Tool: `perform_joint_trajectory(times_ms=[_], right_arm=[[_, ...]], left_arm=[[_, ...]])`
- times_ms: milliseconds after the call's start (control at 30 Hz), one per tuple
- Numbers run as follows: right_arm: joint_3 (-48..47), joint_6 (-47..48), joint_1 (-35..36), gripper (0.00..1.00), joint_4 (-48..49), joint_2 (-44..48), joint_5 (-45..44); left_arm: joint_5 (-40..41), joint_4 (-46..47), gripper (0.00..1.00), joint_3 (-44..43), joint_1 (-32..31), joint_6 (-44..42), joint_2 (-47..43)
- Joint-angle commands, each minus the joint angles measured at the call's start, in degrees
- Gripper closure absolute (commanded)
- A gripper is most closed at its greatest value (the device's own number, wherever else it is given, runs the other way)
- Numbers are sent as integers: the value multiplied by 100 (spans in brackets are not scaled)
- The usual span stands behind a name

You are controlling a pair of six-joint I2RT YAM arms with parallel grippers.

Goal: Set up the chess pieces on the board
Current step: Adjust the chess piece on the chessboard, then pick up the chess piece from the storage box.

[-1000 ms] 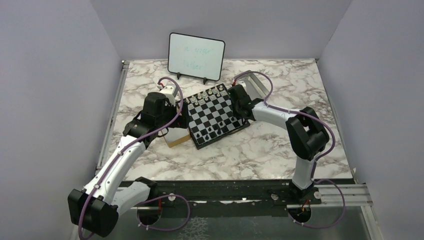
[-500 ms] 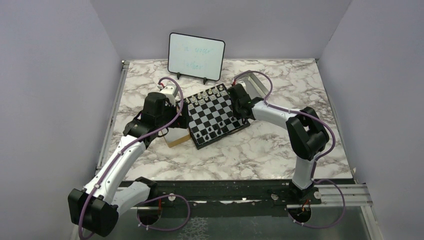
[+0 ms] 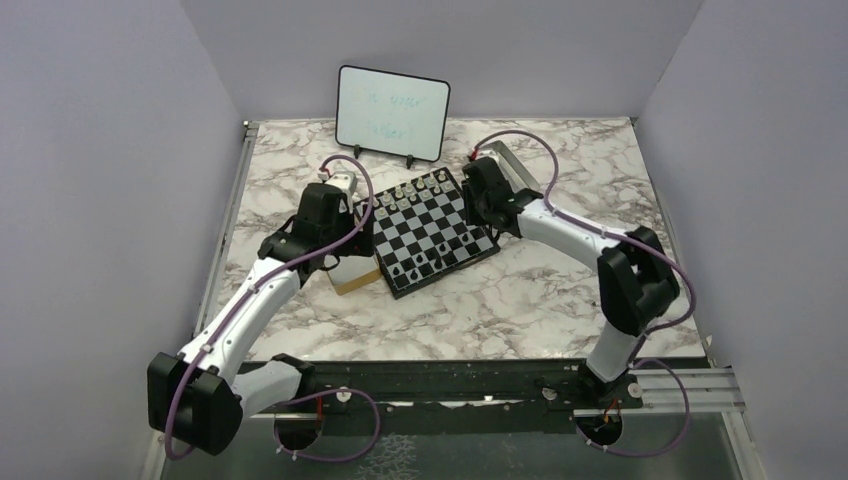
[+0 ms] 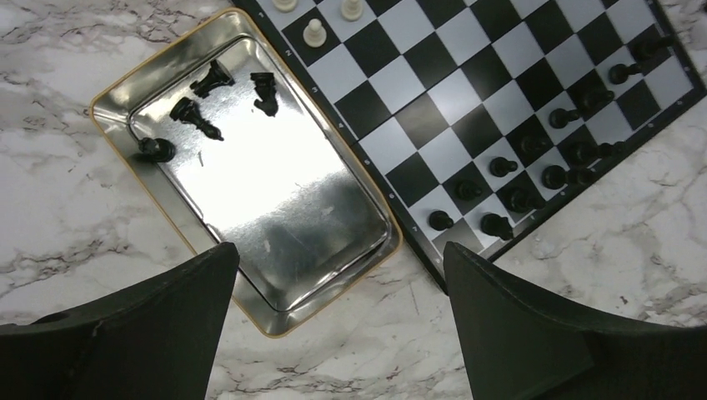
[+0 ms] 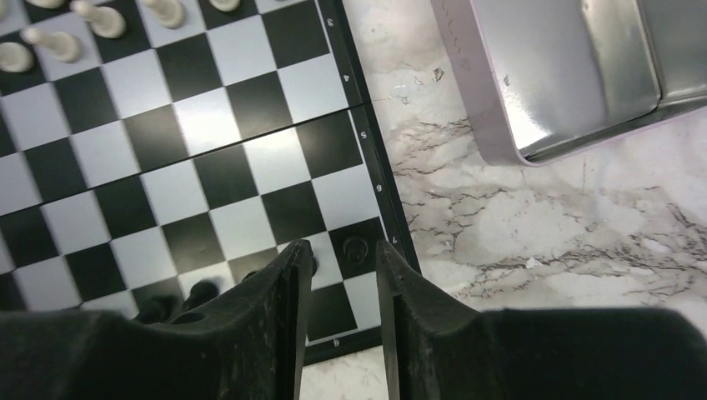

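The narrow end of the longest black piece (image 4: pixel 212 131) points toward bare metal, so my left gripper should move outward and down into the tray next, onto that end.
The board (image 3: pixel 430 232) lies mid-table with black chess pieces (image 4: pixel 534 177) along its near rows and pale ones (image 5: pixel 62 43) at the far side. Several more black chess pieces (image 4: pixel 198 115) lie in a shiny gold-rimmed tray (image 4: pixel 333 242) left of the board. My left gripper (image 4: pixel 340 252) hangs open above that tray's near end, holding nothing. My right gripper (image 5: pixel 342 250) is open over the board's right edge. A black piece (image 5: pixel 356 247) stands on a dark edge square just past its fingertips, free of both fingers.
A second metal tray (image 5: pixel 500 125) sits right of the board, its visible part bare. A small whiteboard (image 3: pixel 392 113) stands at the back. Purple walls close in on both sides, and a rail (image 3: pixel 480 385) runs along the near edge.
My right gripper has parted its jaws, let go of the black piece on the edge square and drawn up and back a little. The left arm has shifted slightly, still open.
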State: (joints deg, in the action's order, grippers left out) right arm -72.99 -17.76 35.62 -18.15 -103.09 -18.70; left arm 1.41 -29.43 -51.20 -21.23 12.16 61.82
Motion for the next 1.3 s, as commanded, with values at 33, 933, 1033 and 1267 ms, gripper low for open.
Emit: perform_joint_trajectory(times_ms=[33,933,1033,1267], right_arm=[[394,61,-11,55,238,1179,416],[1454,255,-11,48,1002,3168,1513],[1458,264,-9,48,1013,3243,1562],[1540,266,-4,47,1067,3356,1514]], left_arm=[[733,-331,12,-358,24,257,549],[720,113,73,-1464,1240,844,3338],[848,113,74,-1465,1269,898,3493],[1019,113,75,-1604,1279,1005,3856]])
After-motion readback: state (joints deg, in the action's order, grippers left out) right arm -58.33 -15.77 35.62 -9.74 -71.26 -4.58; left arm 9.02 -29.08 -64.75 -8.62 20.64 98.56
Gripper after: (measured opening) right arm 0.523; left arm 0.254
